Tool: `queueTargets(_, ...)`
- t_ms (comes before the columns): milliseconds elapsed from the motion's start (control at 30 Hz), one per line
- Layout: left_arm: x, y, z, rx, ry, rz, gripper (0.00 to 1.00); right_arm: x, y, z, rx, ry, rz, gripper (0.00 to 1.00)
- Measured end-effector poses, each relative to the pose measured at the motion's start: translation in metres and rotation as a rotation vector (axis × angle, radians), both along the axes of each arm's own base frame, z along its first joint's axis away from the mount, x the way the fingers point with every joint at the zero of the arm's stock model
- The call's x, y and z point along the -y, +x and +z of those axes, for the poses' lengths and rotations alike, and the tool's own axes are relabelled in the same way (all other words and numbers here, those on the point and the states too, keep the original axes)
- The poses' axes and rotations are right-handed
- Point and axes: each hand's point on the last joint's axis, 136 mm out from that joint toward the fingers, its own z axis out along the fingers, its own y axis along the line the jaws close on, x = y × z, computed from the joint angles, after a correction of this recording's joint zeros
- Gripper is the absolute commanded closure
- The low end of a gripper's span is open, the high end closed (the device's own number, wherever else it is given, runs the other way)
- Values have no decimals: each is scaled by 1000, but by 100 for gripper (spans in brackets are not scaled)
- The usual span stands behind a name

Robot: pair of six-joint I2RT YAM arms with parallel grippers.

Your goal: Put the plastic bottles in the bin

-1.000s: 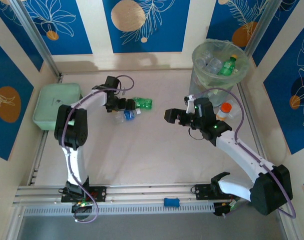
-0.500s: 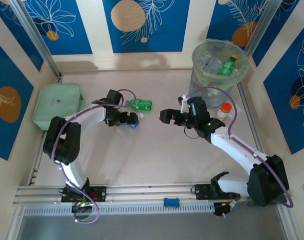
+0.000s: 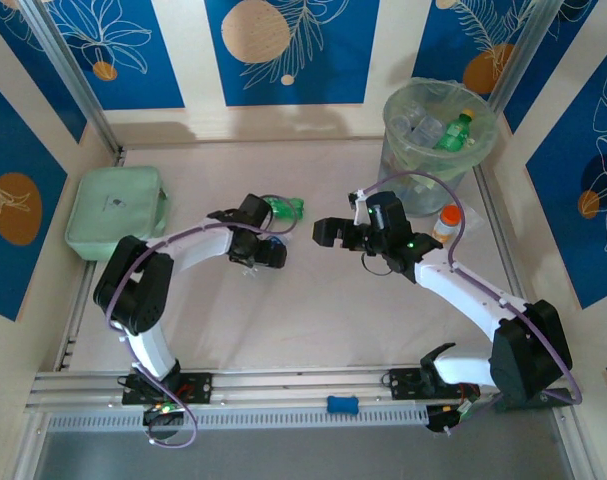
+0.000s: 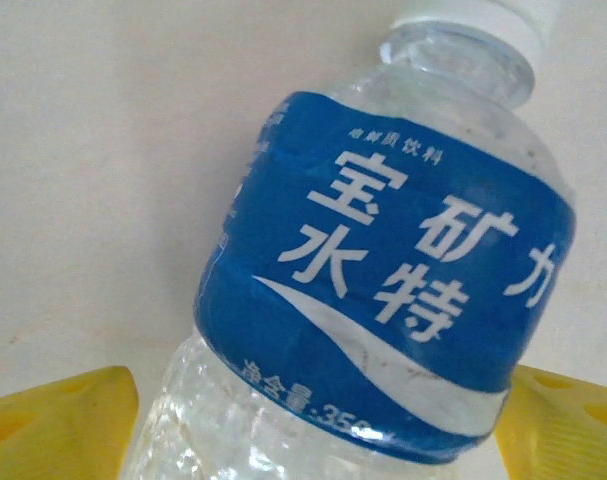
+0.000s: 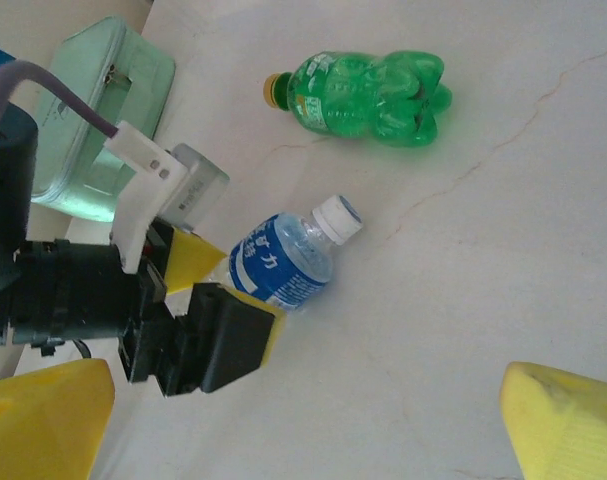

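My right gripper will next cross toward my left gripper and close on the clear bottle's white-capped end (image 5: 332, 222), which sticks out past the other fingers.
A clear bottle with a blue label (image 4: 383, 270) is held between my left gripper's yellow pads (image 4: 63, 425), which stand wide apart on either side of it. My left gripper (image 3: 264, 250) is closed on that bottle (image 5: 283, 260). A green bottle with a yellow cap (image 3: 282, 208) lies just behind it (image 5: 373, 88). My right gripper (image 3: 329, 232) hovers open to the right of both bottles, holding nothing. The bin (image 3: 395, 112), at the back right, has several bottles inside.
A white bottle with an orange cap (image 3: 445, 222) stands by the bin's foot, beside my right arm. A flat mint-green box (image 3: 113, 212) sits at the left edge. Bare table lies in front of both grippers.
My left gripper has swung right and nearer, and has carried the clear bottle along. My right gripper has crept left toward the bottles. The green bottle has not moved.
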Motion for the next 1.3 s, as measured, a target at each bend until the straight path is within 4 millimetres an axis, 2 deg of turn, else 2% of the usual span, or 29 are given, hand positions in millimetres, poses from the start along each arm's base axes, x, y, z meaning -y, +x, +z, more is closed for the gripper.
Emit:
queueTargets(267, 6, -7, -8, 7, 55, -47, 41, -1, -1, 0, -9, 7, -6, 1)
queueTargets(333, 7, -5, -7, 21, 55, -49, 45, -2, 0, 1, -11, 9, -7, 1)
queueTargets(500, 17, -7, 0, 62, 29, -61, 48, -5, 1, 7, -12, 24, -8, 1)
queueTargets(567, 24, -12, 9, 97, -6, -66, 47, -7, 1, 9, -18, 35, -6, 0)
queueTargets(833, 53, -16, 83, 337, -288, -76, 46, -22, 0, 18, -55, 102, 36, 6)
queueTargets(933, 60, -16, 101, 397, -379, -86, 46, -30, 1, 26, -62, 139, 62, 8)
queueTargets(1133, 76, -22, 114, 428, -487, -143, 46, -47, 3, 37, -73, 219, 116, 11)
queueTargets(1300, 82, -28, 117, 431, -527, -170, 46, -59, 7, 27, -119, 236, 137, 15)
